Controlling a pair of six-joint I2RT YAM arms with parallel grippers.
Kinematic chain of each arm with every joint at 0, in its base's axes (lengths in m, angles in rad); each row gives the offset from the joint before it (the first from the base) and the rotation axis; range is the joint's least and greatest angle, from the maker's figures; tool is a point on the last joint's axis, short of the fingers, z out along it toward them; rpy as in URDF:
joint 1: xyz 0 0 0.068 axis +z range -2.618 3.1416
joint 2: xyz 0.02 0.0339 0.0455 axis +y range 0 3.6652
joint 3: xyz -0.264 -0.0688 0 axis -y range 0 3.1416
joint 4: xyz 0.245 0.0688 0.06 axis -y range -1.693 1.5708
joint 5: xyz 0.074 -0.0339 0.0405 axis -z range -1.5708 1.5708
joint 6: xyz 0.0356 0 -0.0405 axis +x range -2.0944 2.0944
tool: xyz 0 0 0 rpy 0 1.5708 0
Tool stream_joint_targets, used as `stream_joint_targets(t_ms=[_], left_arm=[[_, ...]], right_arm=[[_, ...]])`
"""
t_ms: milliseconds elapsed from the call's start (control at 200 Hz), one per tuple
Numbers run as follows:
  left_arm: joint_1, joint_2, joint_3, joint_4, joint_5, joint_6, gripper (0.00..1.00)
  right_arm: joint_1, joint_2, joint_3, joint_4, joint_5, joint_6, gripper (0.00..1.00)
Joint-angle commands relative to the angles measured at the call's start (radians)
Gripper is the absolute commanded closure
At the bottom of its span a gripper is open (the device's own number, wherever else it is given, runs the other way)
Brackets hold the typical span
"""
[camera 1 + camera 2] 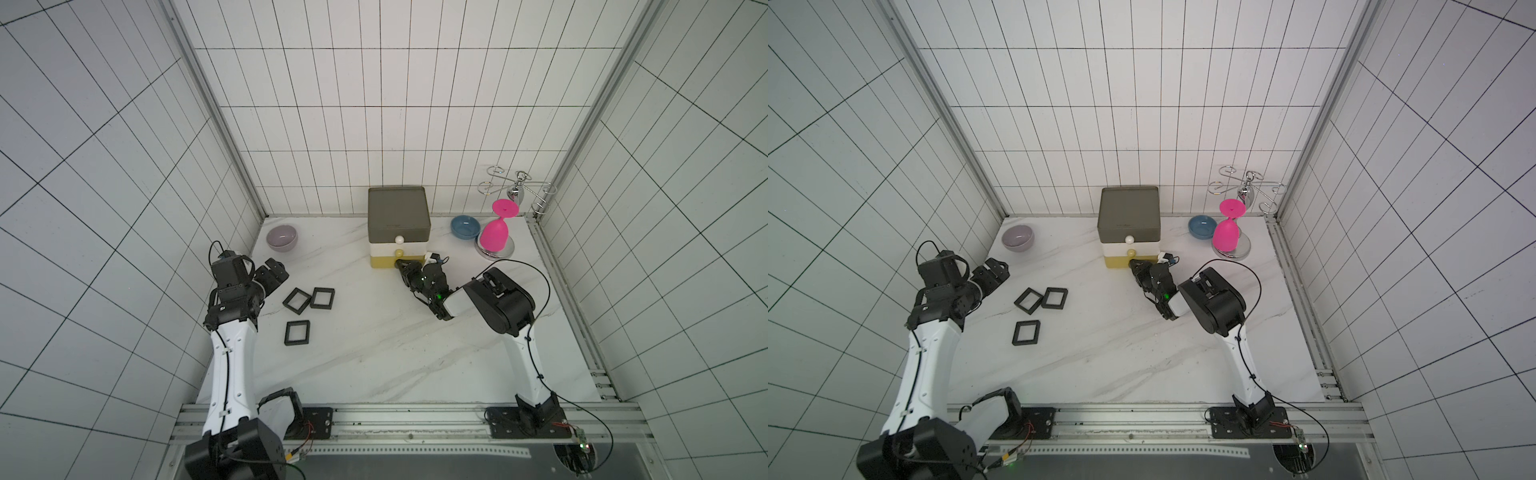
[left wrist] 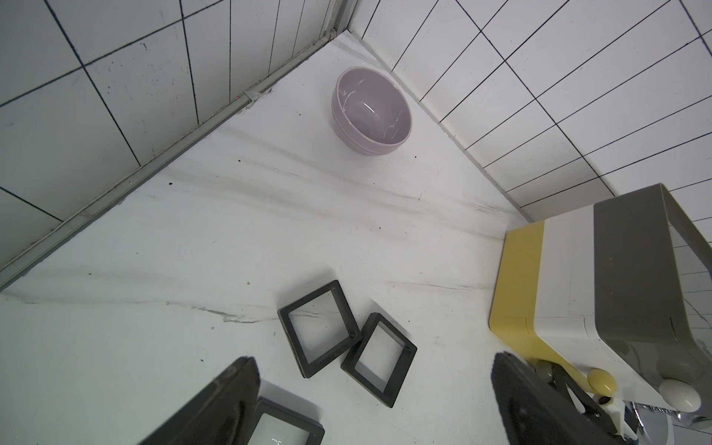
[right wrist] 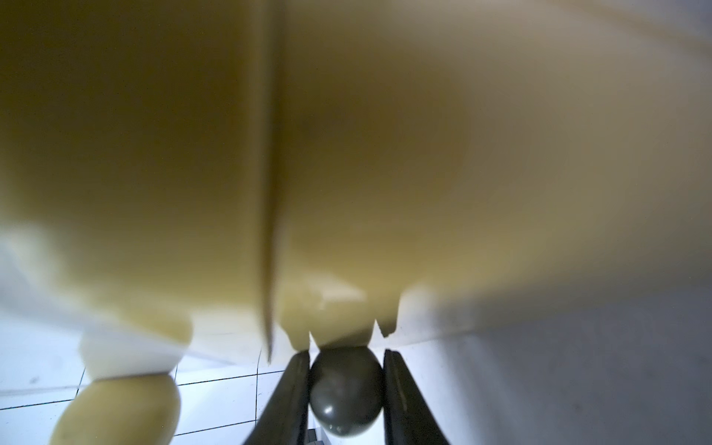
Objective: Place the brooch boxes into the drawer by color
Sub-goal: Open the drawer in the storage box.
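Observation:
The drawer's yellow bottom level is still shut, so the robot's right gripper needs to pull the grey knob (image 3: 345, 389) straight back over the bare table before the drawer and let go of it.
Three black brooch boxes (image 1: 296, 300) (image 1: 322, 298) (image 1: 297, 332) lie flat on the marble table, left of centre; two of them touch at a corner (image 2: 319, 327) (image 2: 379, 358). The drawer (image 1: 398, 212) stands at the back centre with all three tiers pushed in. My right gripper (image 1: 400, 264) (image 3: 346, 353) is at the yellow bottom tier (image 3: 346, 154), its fingers pressed on either side of the grey knob (image 3: 345, 389). My left gripper (image 1: 272, 272) (image 2: 373, 360) hangs wide open above the table beside the boxes, holding nothing.
A lilac bowl (image 1: 282, 237) sits at the back left. At the back right are a blue bowl (image 1: 465, 226) and an upturned pink glass (image 1: 494, 232) on a chrome rack (image 1: 515, 191). Tiled walls close in three sides.

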Motion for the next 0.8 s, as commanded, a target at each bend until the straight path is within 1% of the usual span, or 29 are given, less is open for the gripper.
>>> stream_joint_targets(t_ms=[0,230,560,795], left_arm=[[0.003,0.005,-0.007,0.024,0.001,0.003,0.02],[0.004,0.005,-0.008,0.021,-0.009,0.004,0.02],[0.002,0.014,-0.008,0.021,-0.012,0.005,0.02],[0.003,0.015,-0.009,0.02,-0.013,0.005,0.02]], right_arm=[[0.023,0.002,0.005,0.06,-0.031,-0.001,0.79],[0.054,-0.048,-0.073,0.09,-0.025,0.006,0.8],[0.104,-0.134,-0.255,0.176,0.01,0.025,0.8],[0.18,-0.199,-0.394,0.248,0.045,0.05,0.8]])
